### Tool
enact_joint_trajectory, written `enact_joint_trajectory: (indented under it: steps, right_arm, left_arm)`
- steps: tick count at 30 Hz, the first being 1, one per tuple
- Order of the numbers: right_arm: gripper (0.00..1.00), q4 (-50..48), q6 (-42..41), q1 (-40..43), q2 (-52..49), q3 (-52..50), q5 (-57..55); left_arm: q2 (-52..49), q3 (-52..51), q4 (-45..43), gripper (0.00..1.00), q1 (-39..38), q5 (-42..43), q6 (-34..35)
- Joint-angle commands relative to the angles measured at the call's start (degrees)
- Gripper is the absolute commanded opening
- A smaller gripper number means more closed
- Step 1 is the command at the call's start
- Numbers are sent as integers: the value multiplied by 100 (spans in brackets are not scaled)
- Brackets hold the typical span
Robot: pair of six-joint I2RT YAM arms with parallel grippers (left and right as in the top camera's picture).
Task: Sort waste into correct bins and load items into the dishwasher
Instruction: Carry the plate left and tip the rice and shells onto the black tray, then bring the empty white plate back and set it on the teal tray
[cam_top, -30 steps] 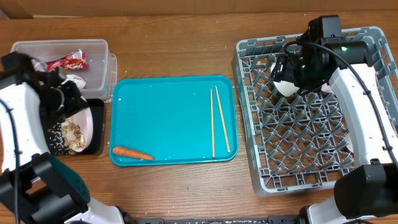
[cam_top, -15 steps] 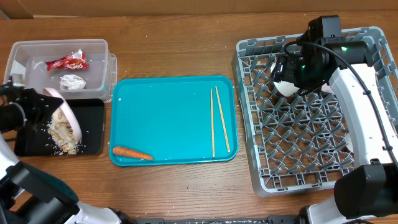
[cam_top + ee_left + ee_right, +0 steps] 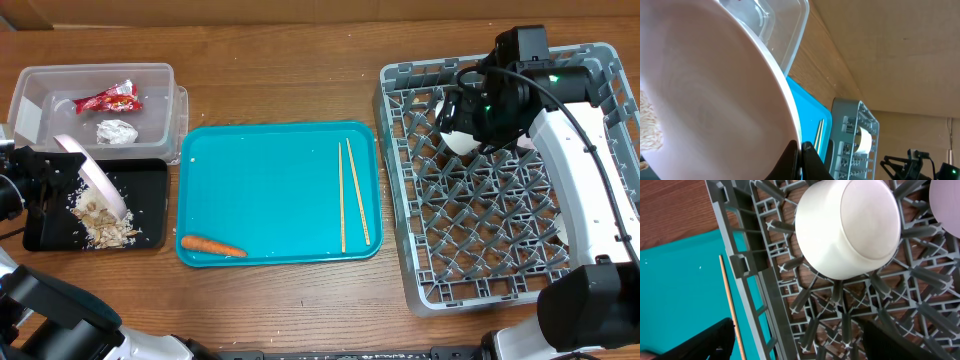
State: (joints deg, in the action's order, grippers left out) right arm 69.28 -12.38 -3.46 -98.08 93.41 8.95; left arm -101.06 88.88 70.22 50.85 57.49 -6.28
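The black tray holds the scraps, so the robot's left gripper needs to level the plate next, lower it onto the teal tray (image 3: 270, 190) by the chopsticks and let go of the plate's rim.
My left gripper (image 3: 48, 172) is shut on the rim of a pale-pink plate (image 3: 95, 180), which it holds tipped steeply over the black tray (image 3: 152, 195). Rice and beige scraps (image 3: 100, 220) lie in that tray. In the left wrist view the plate (image 3: 715, 90) fills the left half of the frame, and some rice (image 3: 647, 127) clings at its left edge. The red wrapper (image 3: 108, 98) and white tissue (image 3: 116, 131) lie in the clear tub (image 3: 165, 75). My right gripper (image 3: 464, 115) stands open above the grey dish rack (image 3: 500, 250), over an upturned white cup (image 3: 847, 227). The chopsticks (image 3: 352, 195) and carrot (image 3: 212, 246) lie on the teal tray (image 3: 270, 190).
The rack's raised lattice wall (image 3: 747, 275) stands between my right gripper and the teal tray (image 3: 680, 280). A second pale dish (image 3: 947, 200) sits in the rack beside the cup. Bare wooden table (image 3: 300, 60) runs along the back and front.
My left arm has swung left over the black tray and tipped the plate up. The rice and scraps have slid out into the tray. The right arm has not moved.
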Motion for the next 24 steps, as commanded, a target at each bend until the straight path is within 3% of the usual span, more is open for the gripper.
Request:
enact_joint_trajectory:
  steps: [1, 6, 8, 11, 15, 17, 19, 21, 23, 24]
  right_arm:
    - [84, 28, 11, 0, 186, 37, -39]
    - [84, 55, 11, 0, 186, 37, -39]
    - [84, 52, 11, 0, 186, 37, -39]
    - [84, 50, 11, 0, 186, 37, -39]
    - [84, 55, 13, 0, 186, 37, -42]
    - [84, 55, 15, 0, 186, 37, -46]
    - [84, 72, 13, 0, 186, 37, -87]
    - [84, 85, 13, 0, 186, 37, -173]
    - [84, 120, 13, 0, 186, 37, -188]
    - [84, 136, 15, 0, 186, 37, -188]
  left_arm:
    - [142, 72, -7, 4, 24, 221, -260]
    - [131, 39, -4, 4, 31, 466, -538]
    - [94, 35, -24, 4, 37, 345, -190]
    - [90, 20, -15, 4, 50, 243, -190]
    - [90, 20, 190, 4, 50, 649, -874]
    - [63, 20, 144, 4, 52, 527, -568]
    - [61, 20, 129, 4, 55, 557, -776]
    - [33, 20, 221, 4, 42, 525, -407]
    - [26, 20, 203, 4, 13, 378, -730]
    - [11, 20, 232, 4, 11, 236, -485]
